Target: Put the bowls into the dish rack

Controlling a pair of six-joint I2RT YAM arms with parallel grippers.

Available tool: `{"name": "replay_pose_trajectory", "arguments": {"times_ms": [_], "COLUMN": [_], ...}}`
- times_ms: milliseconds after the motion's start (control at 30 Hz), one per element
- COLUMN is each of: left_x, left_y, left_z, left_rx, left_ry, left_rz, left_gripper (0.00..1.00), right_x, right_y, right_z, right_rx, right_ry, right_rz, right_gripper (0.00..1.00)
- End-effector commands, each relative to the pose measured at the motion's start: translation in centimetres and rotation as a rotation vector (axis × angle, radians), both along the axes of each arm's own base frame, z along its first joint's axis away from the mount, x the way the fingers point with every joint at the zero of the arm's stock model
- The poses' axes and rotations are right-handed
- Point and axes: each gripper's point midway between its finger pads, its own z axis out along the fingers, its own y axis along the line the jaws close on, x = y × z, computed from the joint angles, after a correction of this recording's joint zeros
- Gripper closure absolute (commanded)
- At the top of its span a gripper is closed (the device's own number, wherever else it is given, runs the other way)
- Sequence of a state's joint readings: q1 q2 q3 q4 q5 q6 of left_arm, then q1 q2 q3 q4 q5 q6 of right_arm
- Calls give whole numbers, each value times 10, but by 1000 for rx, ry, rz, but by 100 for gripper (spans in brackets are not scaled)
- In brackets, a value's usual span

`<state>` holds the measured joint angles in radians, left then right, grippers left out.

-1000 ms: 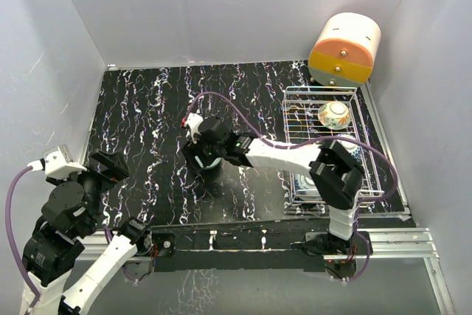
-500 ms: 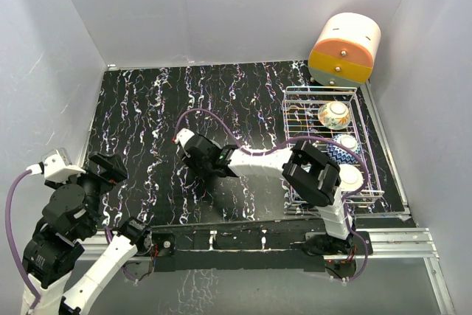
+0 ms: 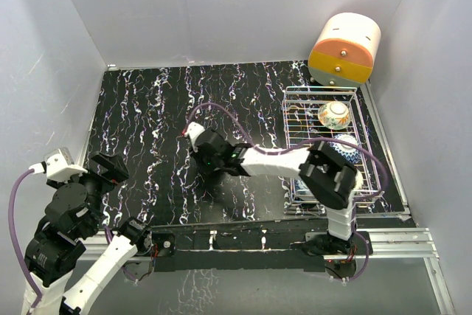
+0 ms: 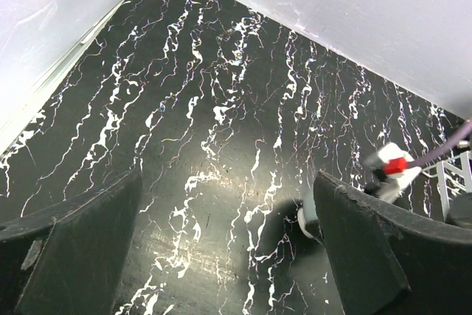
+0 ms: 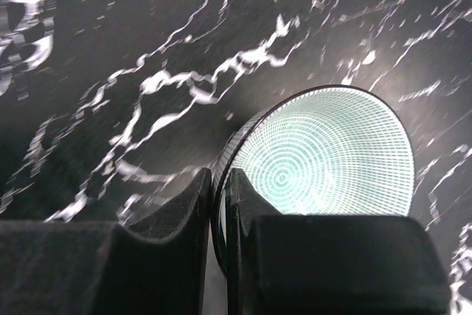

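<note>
The mint green bowl goes up in my right gripper next, toward the right in the top view, then down onto the rack's wires [image 3: 302, 123] beside the flowered bowl, as those wires are empty.
A mint green bowl [image 5: 324, 156] is held just above the black marbled table, and my right gripper [image 5: 220, 189] is shut on its rim, one finger inside and one outside. From above, the right gripper [image 3: 205, 150] covers that bowl at mid-table. The silver wire dish rack [image 3: 295, 95] stands at the right. In it sit a cream bowl with orange flowers [image 3: 334, 114] and a blue-and-white bowl [image 3: 344, 151], the latter partly behind my right arm. My left gripper [image 4: 228, 256] hangs open over bare table near the left front, holding nothing.
A cream-and-orange drawer box [image 3: 344, 49] stands behind the rack in the back right corner. Grey walls close the table on three sides. The right arm's purple cable [image 3: 221, 108] loops above the table's middle.
The right gripper's fingers have closed onto the mint bowl's rim. The right arm swung left, then back a little to the right. The left arm has stayed put.
</note>
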<state>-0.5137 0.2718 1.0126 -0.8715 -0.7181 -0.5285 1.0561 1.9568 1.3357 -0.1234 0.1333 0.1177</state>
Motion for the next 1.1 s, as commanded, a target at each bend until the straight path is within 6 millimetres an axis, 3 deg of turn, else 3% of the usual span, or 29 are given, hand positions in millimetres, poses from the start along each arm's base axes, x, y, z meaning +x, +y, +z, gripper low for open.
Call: {"name": "replay_pose_trajectory", "arguments": {"times_ms": [0, 233, 400, 667, 767, 933, 1067], "left_x": [-1, 1, 4, 5, 4, 5, 7], "left_y": [3, 1, -3, -5, -4, -6, -6], "left_z": [0, -1, -2, 1, 2, 3, 2], "left_rx": [9, 9, 8, 11, 10, 11, 18], "left_ry": [0, -2, 0, 1, 0, 2, 8], "left_rz": [7, 2, -11, -20, -19, -23, -22], "left_gripper": [3, 3, 3, 3, 3, 3, 3], "right_x": [-13, -5, 16, 52, 60, 68, 76], "right_y": [5, -70, -141, -258, -293, -330, -345], "right_z": [109, 214, 246, 231, 220, 204, 188], "right_rx": [422, 855, 1003, 1157, 1200, 1250, 1253], "right_ry": [84, 168, 159, 203, 215, 212, 235], "right_rz": [75, 135, 52, -175, -249, -345, -413], "right_gripper": [92, 92, 92, 92, 92, 92, 92]}}
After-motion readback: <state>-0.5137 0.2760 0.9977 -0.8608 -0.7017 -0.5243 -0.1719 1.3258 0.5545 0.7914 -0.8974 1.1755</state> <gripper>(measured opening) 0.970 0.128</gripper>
